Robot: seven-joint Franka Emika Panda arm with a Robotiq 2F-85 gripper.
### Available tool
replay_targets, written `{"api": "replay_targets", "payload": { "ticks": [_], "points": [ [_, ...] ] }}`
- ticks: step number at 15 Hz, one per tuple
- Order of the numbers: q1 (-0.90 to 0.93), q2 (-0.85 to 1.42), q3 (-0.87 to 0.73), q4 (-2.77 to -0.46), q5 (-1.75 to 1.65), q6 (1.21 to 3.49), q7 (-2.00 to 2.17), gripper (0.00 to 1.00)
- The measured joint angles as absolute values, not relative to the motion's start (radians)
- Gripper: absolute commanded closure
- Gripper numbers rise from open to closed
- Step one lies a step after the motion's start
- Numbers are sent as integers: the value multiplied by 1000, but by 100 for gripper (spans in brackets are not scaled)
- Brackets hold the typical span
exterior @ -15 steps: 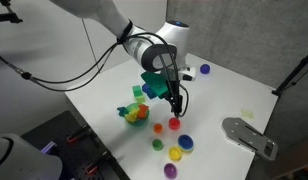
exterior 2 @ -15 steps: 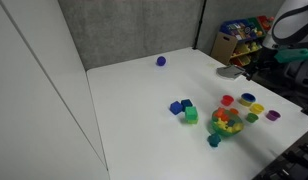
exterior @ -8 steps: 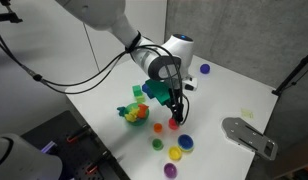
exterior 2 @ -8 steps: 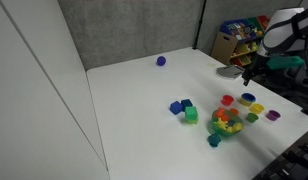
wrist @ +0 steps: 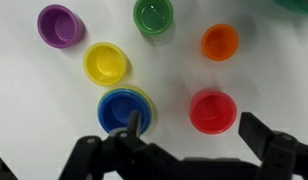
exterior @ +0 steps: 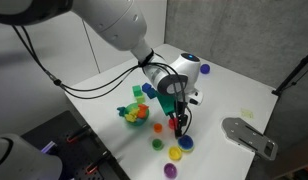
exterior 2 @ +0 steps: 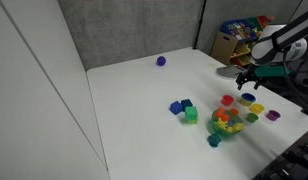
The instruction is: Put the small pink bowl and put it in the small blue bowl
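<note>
My gripper will next lower to the pink bowl, onto its rim on the blue bowl's side, where empty table leaves a finger room.
In the wrist view the small pink-red bowl (wrist: 212,110) sits upright on the white table, between my gripper's two fingers. The gripper (wrist: 199,132) is open and empty and touches nothing. The small blue bowl (wrist: 122,110) stands just left of the pink one, nested on a yellow-green rim, partly behind my left finger. In an exterior view the gripper (exterior: 180,122) hangs low over the bowl cluster, with the blue bowl (exterior: 186,143) just in front. In an exterior view the pink bowl (exterior 2: 227,100) and blue bowl (exterior 2: 257,109) stand apart.
Purple (wrist: 58,24), yellow (wrist: 106,63), green (wrist: 154,15) and orange (wrist: 220,41) small bowls stand around. A pile of colourful toys (exterior: 134,112) lies beside the cluster. A purple item (exterior: 204,70) sits far back. A grey plate (exterior: 249,135) lies at the table edge.
The gripper has moved down and toward the bowl cluster, now above the pink bowl. It stays open. The bowls have not moved.
</note>
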State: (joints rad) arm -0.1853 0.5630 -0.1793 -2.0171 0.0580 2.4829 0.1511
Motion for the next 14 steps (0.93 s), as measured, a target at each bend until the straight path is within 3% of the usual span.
{"api": "replay_targets", "payload": {
  "ticks": [14],
  "points": [
    [-181, 796, -189, -1887, 228, 2585, 463, 0]
  ]
}}
